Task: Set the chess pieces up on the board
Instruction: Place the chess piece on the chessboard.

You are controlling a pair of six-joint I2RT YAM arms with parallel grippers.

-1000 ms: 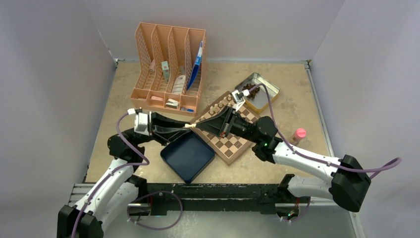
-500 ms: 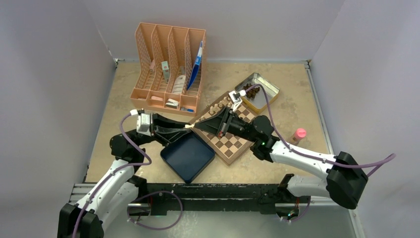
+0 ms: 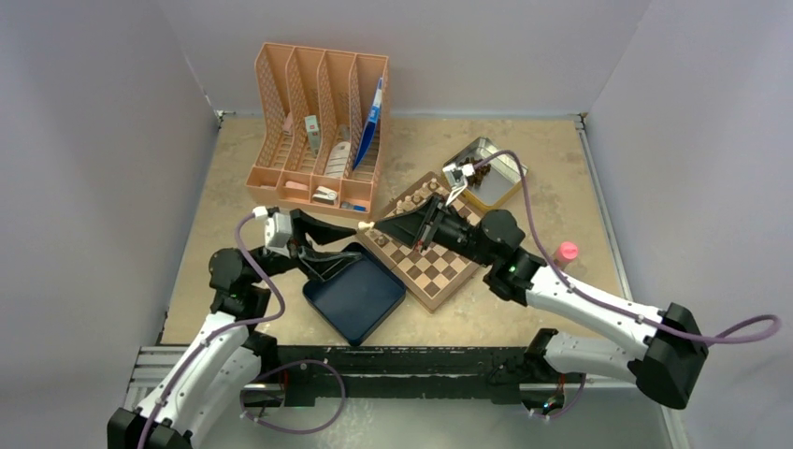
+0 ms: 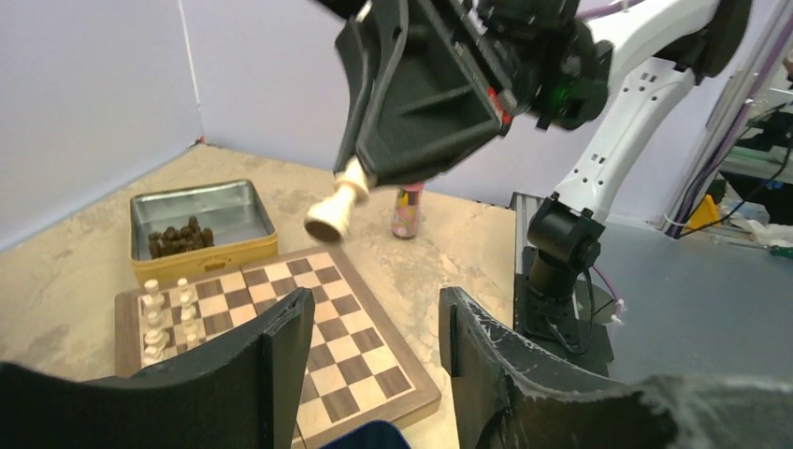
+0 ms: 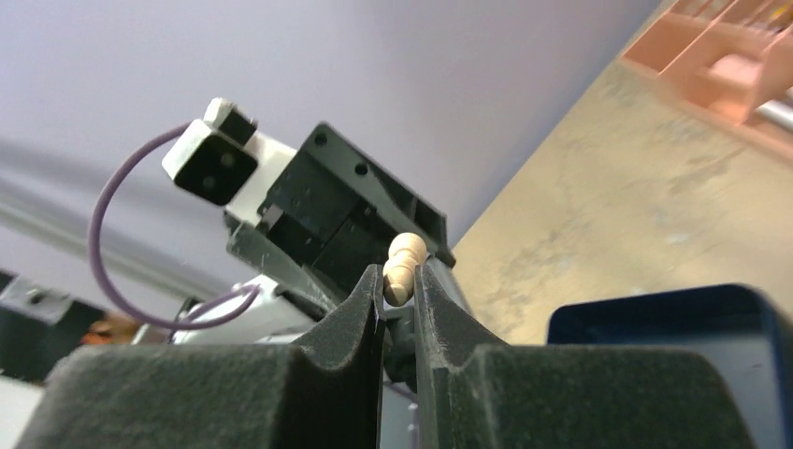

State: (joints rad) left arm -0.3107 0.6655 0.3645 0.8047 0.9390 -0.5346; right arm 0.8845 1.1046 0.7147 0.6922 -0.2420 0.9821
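The right gripper turns the sideways-held piece base-down next. It lowers the piece to the board's row (image 3: 388, 214) nearest the orange file organizer, below it, to release it standing.
My right gripper (image 3: 376, 227) is shut on a pale beige chess piece (image 3: 367, 225) and holds it in the air over the board's left corner. The piece also shows in the left wrist view (image 4: 335, 204) and between the right pads (image 5: 404, 267). The chessboard (image 3: 438, 269) lies tilted at the table's middle, with several pale pieces (image 3: 416, 195) standing along its far left side; they also show in the left wrist view (image 4: 165, 313). My left gripper (image 3: 338, 254) is open and empty, just left of the held piece and over the blue tray's far edge.
A dark blue square tray (image 3: 353, 295) lies against the board's near left side. A metal tin (image 3: 500, 178) with dark pieces (image 3: 468, 172) stands behind the board. An orange file organizer (image 3: 318, 131) is at the back left. A small pink bottle (image 3: 565, 253) stands at the right.
Both grippers met at the pale piece earlier. Now my left gripper has opened and drawn back and down, and my right gripper has carried the piece slightly up and away.
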